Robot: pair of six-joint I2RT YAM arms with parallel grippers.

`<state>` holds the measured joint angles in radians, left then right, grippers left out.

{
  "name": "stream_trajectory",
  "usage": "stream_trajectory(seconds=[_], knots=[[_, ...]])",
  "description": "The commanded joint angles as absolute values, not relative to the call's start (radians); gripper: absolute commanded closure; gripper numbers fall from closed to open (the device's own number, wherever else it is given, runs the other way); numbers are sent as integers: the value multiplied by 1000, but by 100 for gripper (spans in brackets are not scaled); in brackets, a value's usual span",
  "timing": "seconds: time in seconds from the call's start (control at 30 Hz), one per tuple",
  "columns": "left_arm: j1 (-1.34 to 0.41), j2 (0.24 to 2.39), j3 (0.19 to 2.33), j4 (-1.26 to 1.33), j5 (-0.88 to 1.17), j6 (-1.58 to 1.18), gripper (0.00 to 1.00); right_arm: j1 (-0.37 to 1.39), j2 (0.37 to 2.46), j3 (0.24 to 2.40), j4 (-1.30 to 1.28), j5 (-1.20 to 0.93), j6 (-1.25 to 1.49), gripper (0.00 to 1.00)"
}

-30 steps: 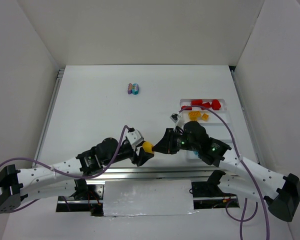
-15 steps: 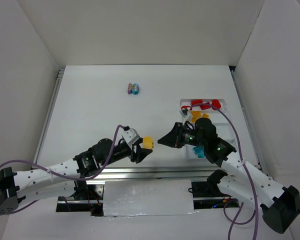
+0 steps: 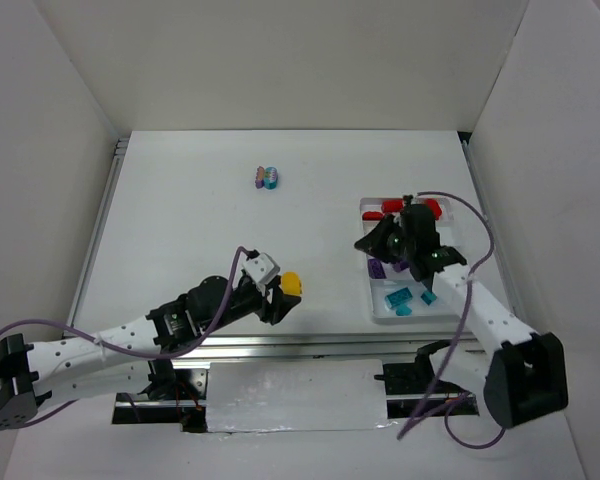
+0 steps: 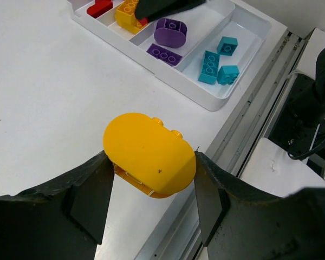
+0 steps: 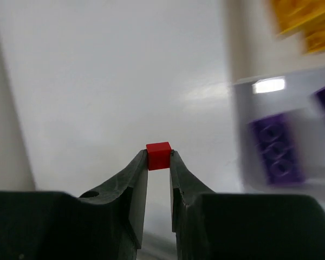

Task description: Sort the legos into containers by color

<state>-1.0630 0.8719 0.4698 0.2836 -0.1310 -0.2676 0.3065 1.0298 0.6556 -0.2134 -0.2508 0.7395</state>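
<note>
My right gripper should move outward and to the right in the top view next and let go over the tray's far section, because red legos lie there.
My left gripper is shut on a rounded yellow-orange lego and holds it above the table's near edge; the wrist view shows it between both fingers. My right gripper is shut on a small red lego and hovers at the left edge of the white four-compartment tray. The tray holds red, yellow-orange, purple and teal legos, each colour in its own compartment. A multicoloured cluster lies far back on the table.
The metal rail of the table's near edge runs just below my left gripper. White walls enclose the table on three sides. The right arm's cable loops over the tray's right side.
My right gripper has pulled away from the left gripper and swung right and back to the tray with the red lego. My left gripper stays shut on the yellow-orange lego, nearly still.
</note>
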Motion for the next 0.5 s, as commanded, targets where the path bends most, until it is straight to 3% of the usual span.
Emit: stream_trajectory(seconds=[0.0,0.17,0.37,0.47], knots=[[-1065,874,540,267,-156,-298,100,158,1202,790,-302,3,709,100],[-1069,845,560,187,-155,-311,100,-21,1459,1003,-347,80,683,100],[-1072,779,525,176,-153,-314,100,-90,1632,1143,-376,120,670,100],[-1072,790,522,186,-132,-313,100,-112,1713,1198,-382,124,672,92]])
